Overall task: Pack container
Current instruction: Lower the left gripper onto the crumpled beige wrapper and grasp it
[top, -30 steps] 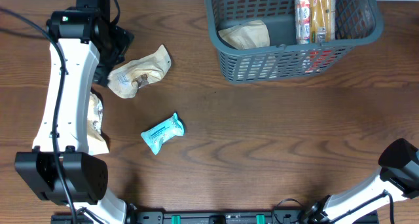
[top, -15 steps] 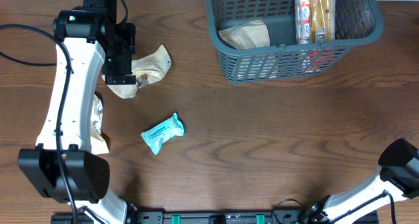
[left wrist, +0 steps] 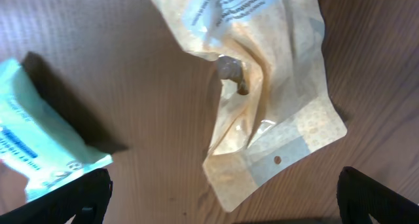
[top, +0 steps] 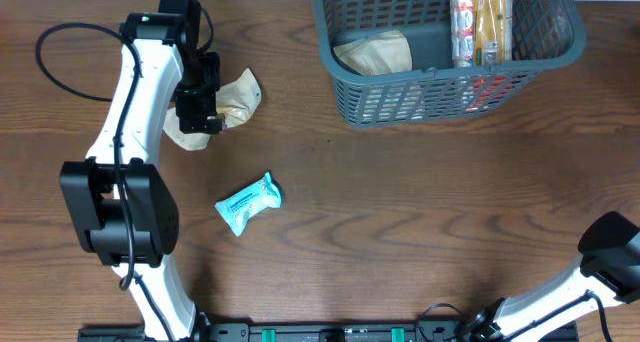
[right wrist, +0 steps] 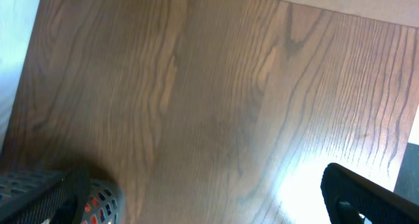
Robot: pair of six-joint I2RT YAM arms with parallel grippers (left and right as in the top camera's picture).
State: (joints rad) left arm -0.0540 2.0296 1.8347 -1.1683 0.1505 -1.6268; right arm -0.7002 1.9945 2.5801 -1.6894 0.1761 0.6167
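Note:
The left gripper should next lower its open fingers onto the crumpled middle of the tan snack packet (top: 222,112) (left wrist: 266,92), where the packet's folds are narrow enough to fit.
The container (top: 445,92), a dark grey-blue lattice basket, stands at the back right of the table. It holds a tan packet (top: 375,52) and long packets (top: 478,22). A crumpled tan snack packet (top: 232,97) (left wrist: 262,99) lies flat on the wood at the back left. My left gripper (top: 198,120) (left wrist: 222,207) hovers open over its near end, fingers apart and touching nothing. A teal packet (top: 248,203) (left wrist: 39,152) lies nearer the front. My right gripper (right wrist: 209,204) is open over bare wood and holds nothing.
A corner of the basket (right wrist: 98,198) shows at the lower left of the right wrist view. The right arm's base link (top: 610,247) sits at the front right corner. The table's far edge (right wrist: 327,14) crosses the top of that view.
My left arm has shifted a little to the right, bringing its open gripper down closer above the tan packet. The packets and the right arm have not moved.

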